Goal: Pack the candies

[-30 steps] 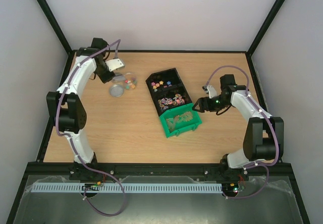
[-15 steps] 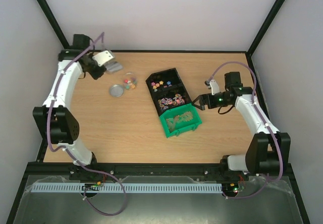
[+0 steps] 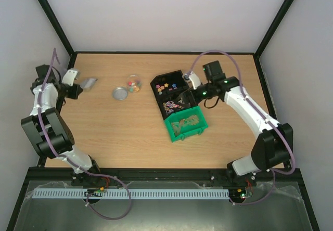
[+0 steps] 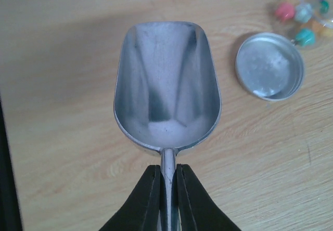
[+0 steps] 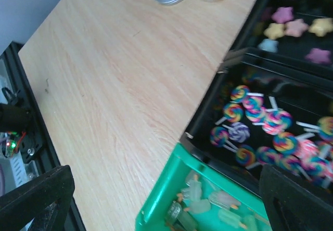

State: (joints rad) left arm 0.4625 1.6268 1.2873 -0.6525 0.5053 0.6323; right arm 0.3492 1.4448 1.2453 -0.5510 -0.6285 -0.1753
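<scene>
The left gripper lowers to the bare tabletop (image 3: 90, 97) beside the lid below it next, draws back a little and releases the empty scoop's handle there.
The candies are tiny bright star-like pieces: some in a small clear jar (image 3: 134, 83) (image 4: 307, 10), more in the far black bin (image 3: 167, 85) (image 5: 294, 28). My left gripper (image 3: 74, 89) (image 4: 167, 181) is shut on the handle of the metal scoop (image 3: 88, 82) (image 4: 166, 93), which is empty and held over the table's left side, left of the jar. My right gripper (image 3: 191, 84) (image 5: 164, 181) is open and empty, hovering over the near black bin and the green bin; its fingers (image 5: 36, 197) show at the lower corners.
The jar's round metal lid (image 3: 120, 92) (image 4: 269, 66) lies beside the jar. The near black bin (image 3: 177, 104) holds swirl lollipops (image 5: 260, 132). The green bin (image 3: 186, 125) (image 5: 171, 189) holds pale green ice-lolly pieces. The frame's black posts border the table.
My left arm has swung left and away from the jar, carrying the scoop. My right arm has moved back and left, from beside the green bin to over the black bins.
</scene>
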